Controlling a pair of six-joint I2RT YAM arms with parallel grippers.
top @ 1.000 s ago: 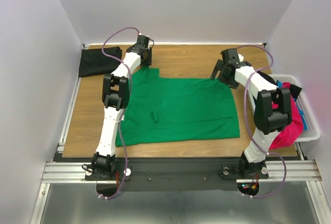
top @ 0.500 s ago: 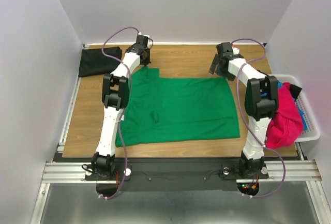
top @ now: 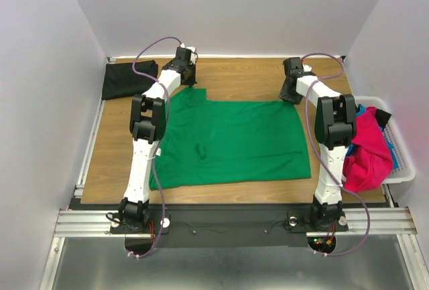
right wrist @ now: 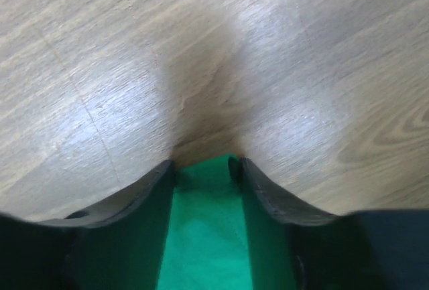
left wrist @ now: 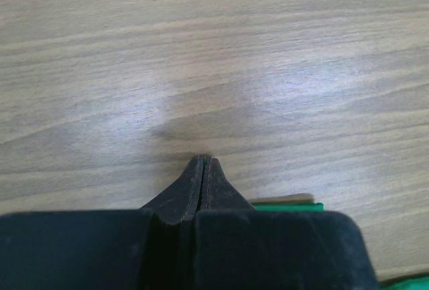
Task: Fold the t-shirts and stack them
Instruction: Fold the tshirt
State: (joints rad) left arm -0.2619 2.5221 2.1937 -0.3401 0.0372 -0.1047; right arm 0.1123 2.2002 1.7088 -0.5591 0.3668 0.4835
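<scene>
The green t-shirt's near part lies back from my left gripper. My left gripper draws back over it next and releases the t-shirt's corner that it's holding.
A bright green t-shirt (top: 231, 141) lies spread flat mid-table. My left gripper (top: 187, 78) is shut on its far left corner; in the left wrist view bare wood shows beyond the fingertips (left wrist: 203, 161). A strip of the green t-shirt (left wrist: 287, 204) shows beside the right finger, and the corner is held between the pads. My right gripper (top: 289, 94) is down at the far right corner. Its jaws stand apart on either side of that green corner (right wrist: 204, 223), so the right gripper (right wrist: 203, 166) is open. A folded black t-shirt (top: 127, 79) lies at the back left.
A white plastic basket (top: 401, 169) stands off the table's right edge. It holds a magenta t-shirt (top: 367, 159) with blue cloth (top: 362, 110) and black cloth (top: 382, 116). Grey walls close in the left, back and right. A metal rail (top: 228, 220) runs along the near edge.
The left gripper has shut at the far left corner. The right gripper swung in, dropped onto the far right corner, and its jaws have narrowed around the cloth.
</scene>
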